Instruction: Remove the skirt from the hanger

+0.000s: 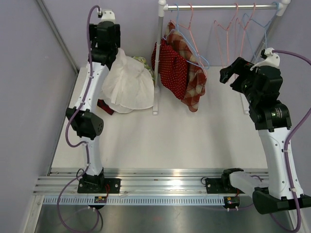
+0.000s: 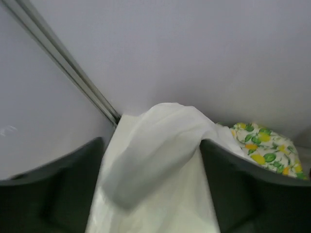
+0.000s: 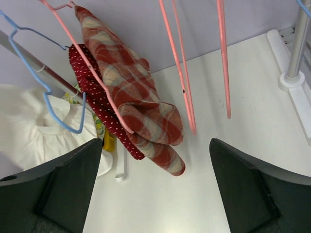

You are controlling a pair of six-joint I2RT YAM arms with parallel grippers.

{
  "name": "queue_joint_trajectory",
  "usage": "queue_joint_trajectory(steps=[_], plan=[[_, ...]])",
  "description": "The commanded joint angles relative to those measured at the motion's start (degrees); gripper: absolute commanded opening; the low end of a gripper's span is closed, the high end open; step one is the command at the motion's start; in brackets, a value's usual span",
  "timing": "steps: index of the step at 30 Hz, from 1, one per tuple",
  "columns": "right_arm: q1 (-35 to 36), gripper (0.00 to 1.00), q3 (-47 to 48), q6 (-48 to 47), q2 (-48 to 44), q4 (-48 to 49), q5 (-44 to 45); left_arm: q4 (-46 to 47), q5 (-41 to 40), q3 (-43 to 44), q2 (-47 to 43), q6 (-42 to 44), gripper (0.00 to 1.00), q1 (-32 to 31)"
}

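Note:
I will move my right gripper outward and to the left in the top view onto the pink hanger's near arm point(image 1: 195, 42), because it is bare beside the plaid garment point(image 1: 192, 80).
A white garment point(image 1: 129, 85) lies heaped at the far left of the table, with a peak rising to my left gripper point(image 1: 115, 51). In the left wrist view a fold of it point(image 2: 160, 126) stands between the fingers of the left gripper point(image 2: 151, 145), whose jaws stand wide apart. A red dotted garment point(image 1: 170, 65) and a red plaid garment point(image 1: 192, 80) hang on hangers at the rack's left end. Both also show in the right wrist view, the plaid one point(image 3: 136, 97) in front of the dotted one point(image 3: 90, 87). My right gripper point(image 1: 227, 73) is open and empty, right of them point(image 3: 155, 141).
The rack rail point(image 1: 218, 7) carries empty pink hangers point(image 1: 223, 29) and blue hangers point(image 1: 252, 24). The rack post point(image 1: 156, 63) stands beside the white heap. A lemon-print cloth point(image 2: 262, 148) lies behind the heap. A dark red object point(image 1: 104, 106) lies by the left arm.

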Motion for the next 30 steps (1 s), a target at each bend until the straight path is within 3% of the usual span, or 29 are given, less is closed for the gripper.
queue_joint_trajectory(steps=[1,3,7,10,15,19,24,30], plan=[[-0.15,0.99,0.27,1.81,-1.7,2.04,-4.57,-2.93,1.31,0.4,4.86,-4.74,0.99,0.53],[-0.15,0.99,0.36,2.08,-2.05,3.0,-6.6,-5.14,-0.09,-0.55,6.45,-6.14,0.99,0.88],[-0.06,0.99,1.58,0.42,-1.8,8.35,-19.5,-10.85,-1.32,-2.4,4.8,-11.59,0.99,1.41],[-0.15,0.99,5.79,1.03,1.1,8.54,-20.93,-14.28,0.42,-3.63,0.32,-14.93,0.99,1.33],[-0.06,0.99,16.76,-0.9,11.45,8.19,-19.8,-13.06,11.56,-18.56,-17.6,-17.66,0.99,1.24],[-0.15,0.99,26.71,-2.49,18.05,6.88,-18.83,-14.28,14.57,-29.89,-28.24,-18.89,0.99,0.54],[-0.15,0.99,37.69,-2.66,29.66,5.73,-18.21,-12.62,15.38,-48.67,-44.12,-20.12,0.99,-2.53],[0.82,0.98,45.26,-0.73,39.86,6.17,-19.53,-14.19,13.61,-62.77,-56.72,-24.24,0.99,-8.07]])
